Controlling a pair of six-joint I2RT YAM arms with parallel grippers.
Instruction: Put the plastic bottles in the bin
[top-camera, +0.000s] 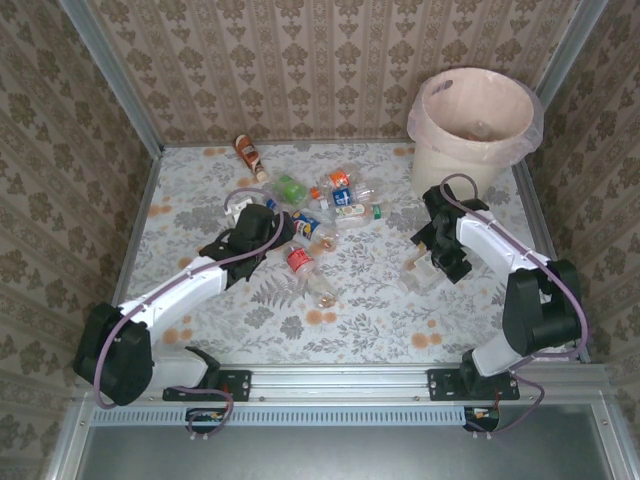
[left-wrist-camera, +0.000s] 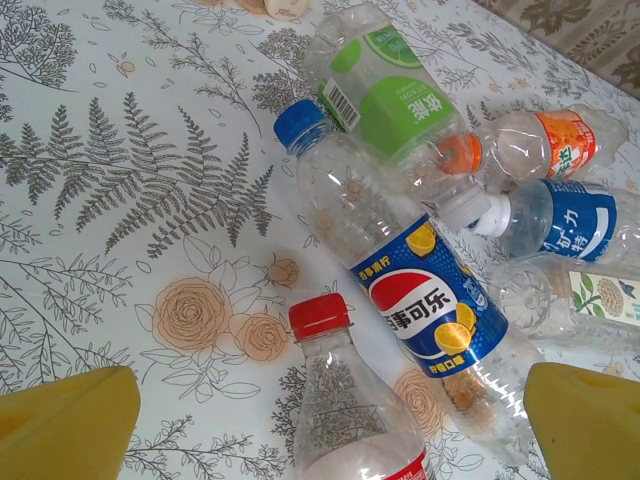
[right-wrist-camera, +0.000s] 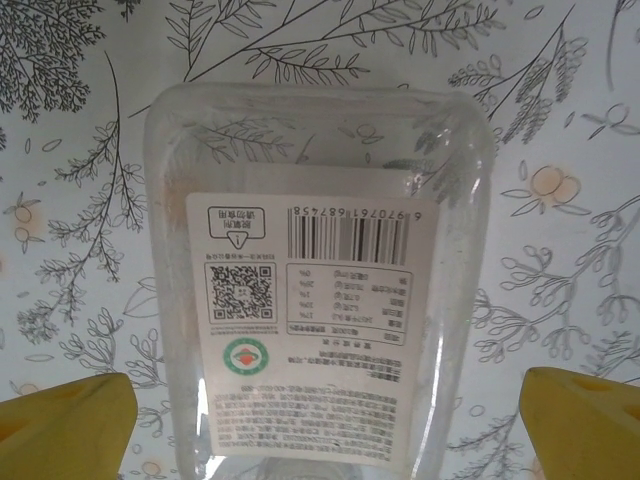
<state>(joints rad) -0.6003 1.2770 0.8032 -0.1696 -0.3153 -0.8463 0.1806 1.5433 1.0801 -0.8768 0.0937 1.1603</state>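
Note:
My right gripper is open and needs to move down over the clear flat-sided bottle (top-camera: 422, 272) (right-wrist-camera: 315, 300) first, then close. The bottle is already between its fingers with gaps on both sides.
Several plastic bottles lie in a heap (top-camera: 325, 205) at the table's middle. My left gripper (top-camera: 283, 243) hovers open over its near edge. In the left wrist view a clear red-capped bottle (left-wrist-camera: 345, 400) lies between its yellow fingers (left-wrist-camera: 70, 420), beside a blue-capped Pepsi bottle (left-wrist-camera: 400, 280), a green-labelled bottle (left-wrist-camera: 385, 95), an orange-capped one (left-wrist-camera: 540, 145) and a blue-labelled one (left-wrist-camera: 565, 220). My right gripper (top-camera: 432, 262) stands open astride a clear flat-sided bottle (right-wrist-camera: 315, 300) with a white label, gaps on both sides. The cream bin (top-camera: 475, 125) stands at the back right.
One more bottle with an orange label (top-camera: 250, 155) lies alone near the back wall. The flowered table (top-camera: 350, 310) is ringed by patterned walls and a metal frame. The bin is just behind my right arm.

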